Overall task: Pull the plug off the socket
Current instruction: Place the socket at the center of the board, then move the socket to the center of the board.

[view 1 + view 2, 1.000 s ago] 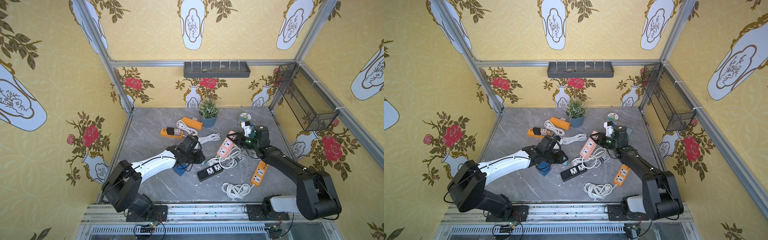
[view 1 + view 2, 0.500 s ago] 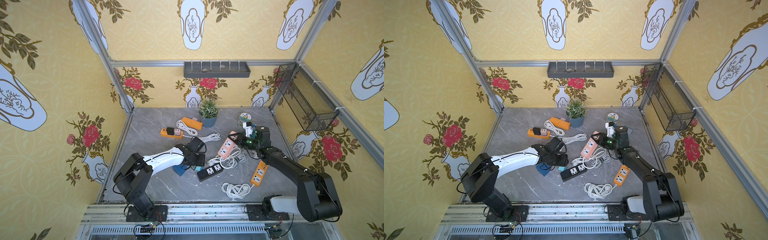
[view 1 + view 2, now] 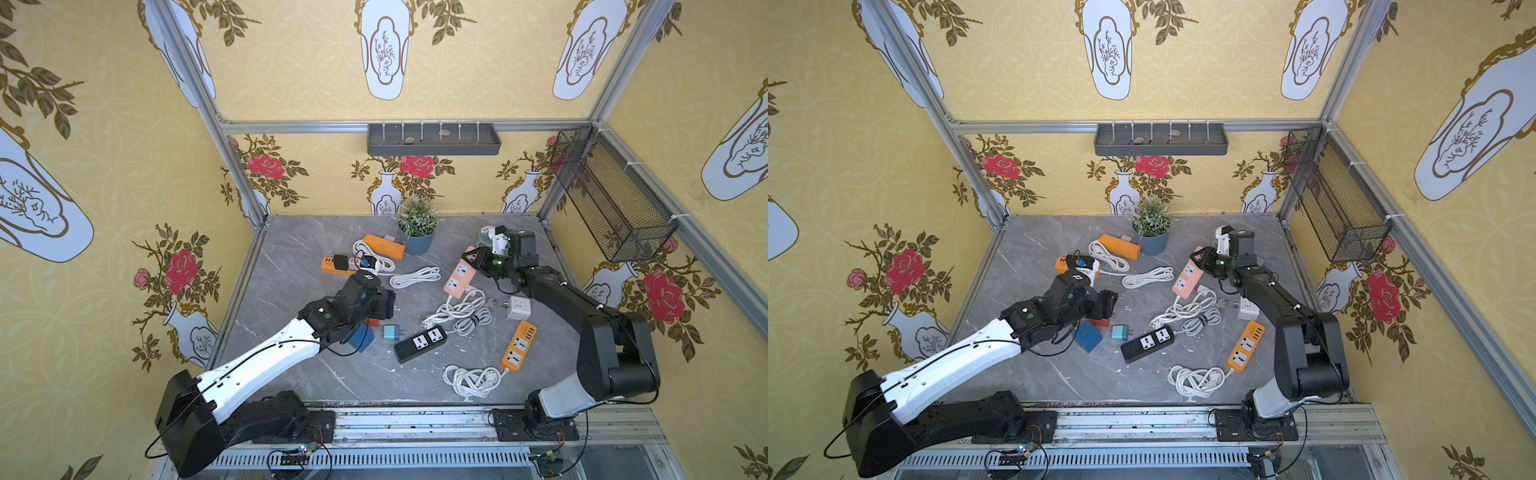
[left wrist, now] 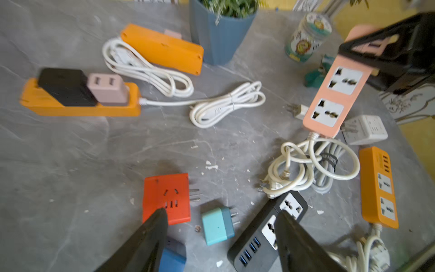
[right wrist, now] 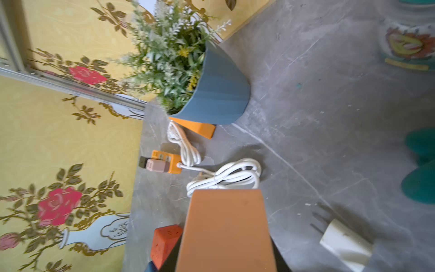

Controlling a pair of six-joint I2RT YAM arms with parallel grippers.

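Note:
I will lower the pink power strip's far end outward and down toward the bare tabletop (image 3: 449,253) (image 5: 310,131) beside the plant pot with my right gripper and let go, as both of the strip's outlets are empty.
The socket is a pink power strip (image 3: 459,274) (image 4: 334,94), and both of its outlets show empty in the left wrist view. My right gripper (image 3: 478,259) is shut on the strip's far end (image 5: 226,223), which shows at the bottom middle of that wrist view. My left gripper (image 4: 222,210) (image 3: 388,303) hangs open, holding nothing. Under it two loose plugs lie on the table with bare prongs: a red cube plug (image 4: 167,197) (image 3: 1099,322) and a small teal plug (image 4: 217,226) (image 3: 390,332). One left finger (image 4: 150,237) partly covers a blue cube adapter (image 3: 361,337).
A black strip (image 3: 420,344) lies right of the teal plug. At the back left an orange strip (image 3: 328,262) carries black and pink adapters, next to another orange strip (image 3: 384,246) and a plant pot (image 3: 417,241). White cable coils (image 3: 471,380), an orange strip (image 3: 518,347) and a white adapter (image 3: 518,307) lie at the right.
My left gripper has gone from shut to open above the loose plugs, and its arm has risen and moved sideways. The right gripper still clamps the pink strip's end.

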